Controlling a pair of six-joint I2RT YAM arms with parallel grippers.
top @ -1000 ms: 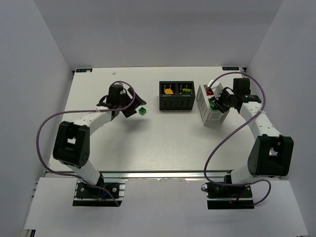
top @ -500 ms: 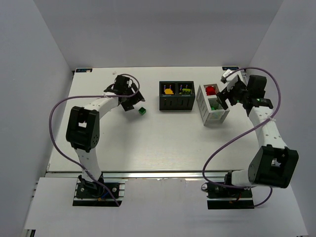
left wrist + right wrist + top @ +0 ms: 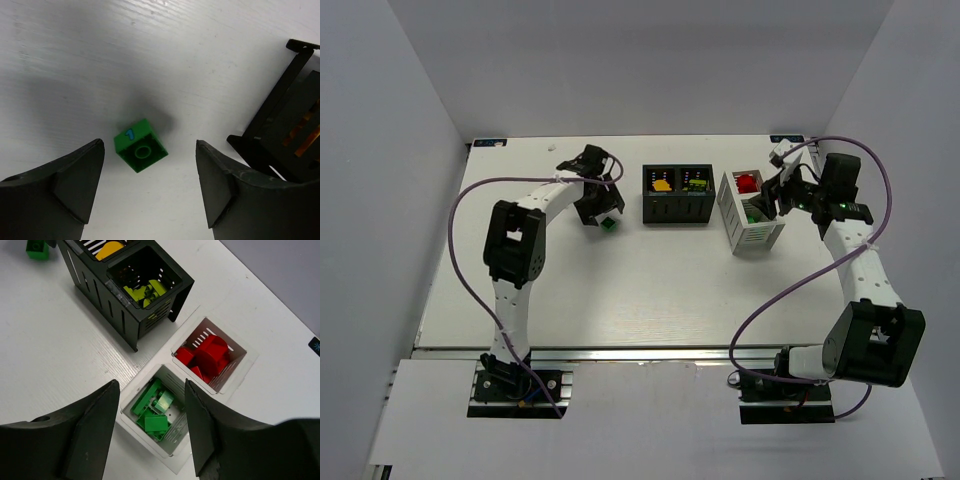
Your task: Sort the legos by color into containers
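The green brick (image 3: 608, 225) (image 3: 141, 147) is below my left gripper, between its open fingers, so next my left gripper needs to lower around it and close.
A green brick (image 3: 140, 151) with a blue "1" on its side lies on the white table, just ahead of my open, empty left gripper (image 3: 150, 172); from above it (image 3: 608, 223) sits under that gripper (image 3: 598, 210). My right gripper (image 3: 152, 400) is open and empty above the white basket (image 3: 135, 387). Its near compartment holds green bricks (image 3: 156, 411), its far one red bricks (image 3: 207, 357). The black box (image 3: 107, 290) holds lime bricks (image 3: 142, 291) in one compartment and a yellow-orange piece (image 3: 109, 247) in the other. The box (image 3: 675, 207) and basket (image 3: 730, 205) stand side by side at the back.
The black box's corner (image 3: 280, 125) stands close to the right of my left gripper. The green brick also shows at the top left of the right wrist view (image 3: 37, 247). White walls enclose the table on three sides.
My left gripper has swung right and now sits over the green brick. My right gripper lifted off the white basket and drew back right, open; red and green bricks show in the basket.
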